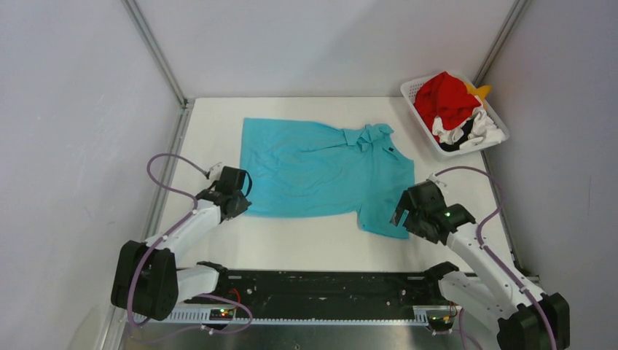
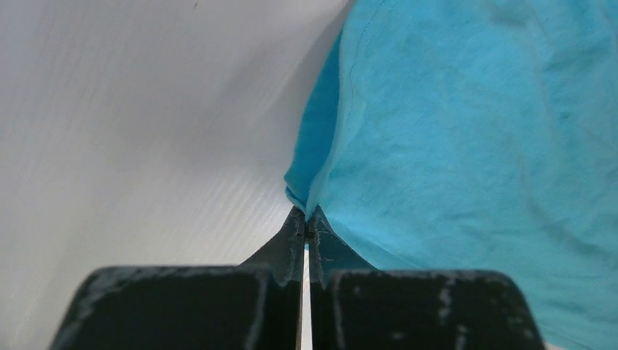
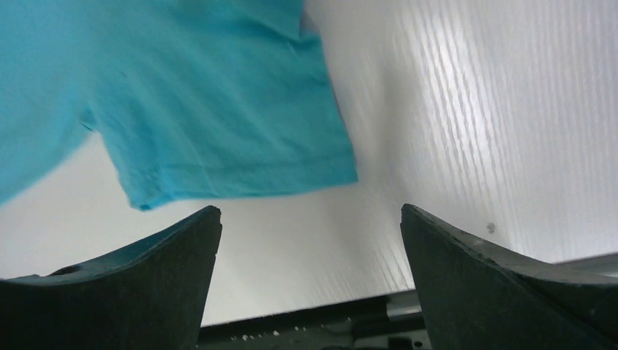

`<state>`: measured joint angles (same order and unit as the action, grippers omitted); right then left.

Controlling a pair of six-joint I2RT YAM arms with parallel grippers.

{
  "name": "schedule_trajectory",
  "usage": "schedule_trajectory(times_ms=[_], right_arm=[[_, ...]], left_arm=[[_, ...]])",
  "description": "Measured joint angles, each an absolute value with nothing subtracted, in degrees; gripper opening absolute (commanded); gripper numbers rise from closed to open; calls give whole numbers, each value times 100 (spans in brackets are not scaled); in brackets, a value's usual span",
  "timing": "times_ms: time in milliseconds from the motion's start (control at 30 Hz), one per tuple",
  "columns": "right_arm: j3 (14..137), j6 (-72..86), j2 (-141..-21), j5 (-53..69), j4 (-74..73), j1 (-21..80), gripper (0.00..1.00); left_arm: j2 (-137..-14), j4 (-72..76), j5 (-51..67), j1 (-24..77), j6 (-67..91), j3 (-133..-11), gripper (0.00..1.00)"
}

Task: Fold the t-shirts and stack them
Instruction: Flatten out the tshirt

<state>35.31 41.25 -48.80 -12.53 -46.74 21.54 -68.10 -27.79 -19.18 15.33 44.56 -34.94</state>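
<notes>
I will next move my right gripper down onto the sleeve's cuff edge (image 1: 397, 235) (image 3: 310, 187) and close it, because my left gripper is already pinching the hem and the near sleeve lies flat below.
A teal collared t-shirt (image 1: 321, 169) lies spread on the white table, collar toward the right. My left gripper (image 1: 235, 195) is at its near left corner, shut on the shirt's hem; the left wrist view shows the teal cloth (image 2: 452, 131) pinched at the fingertips (image 2: 307, 222). My right gripper (image 1: 405, 213) is open and empty over the near right sleeve, which shows in the right wrist view (image 3: 218, 131) just beyond the fingers. Red (image 1: 446, 96), white-and-black (image 1: 466, 131) and yellow-orange (image 1: 481, 91) shirts lie heaped in the basket.
A white perforated basket (image 1: 417, 89) stands at the back right corner of the table. Metal frame posts and white walls close in the back and both sides. A black rail (image 1: 321, 288) runs along the near edge between the arm bases.
</notes>
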Motion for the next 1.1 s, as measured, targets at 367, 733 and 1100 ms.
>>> schedule_trajectory(times_ms=[367, 733, 1100], right_arm=[[3450, 4429, -6565, -1116, -4233, 2497, 60], [3435, 4388, -7118, -1319, -3830, 2432, 52], [3426, 4292, -7166, -1367, -3446, 2414, 0]], left_arm=[[-6742, -2591, -1907, 1535, 4495, -3253, 0], [-6652, -2460, -1868, 1535, 4493, -3190, 0], [-6630, -2453, -1885, 1535, 4495, -3192, 0]])
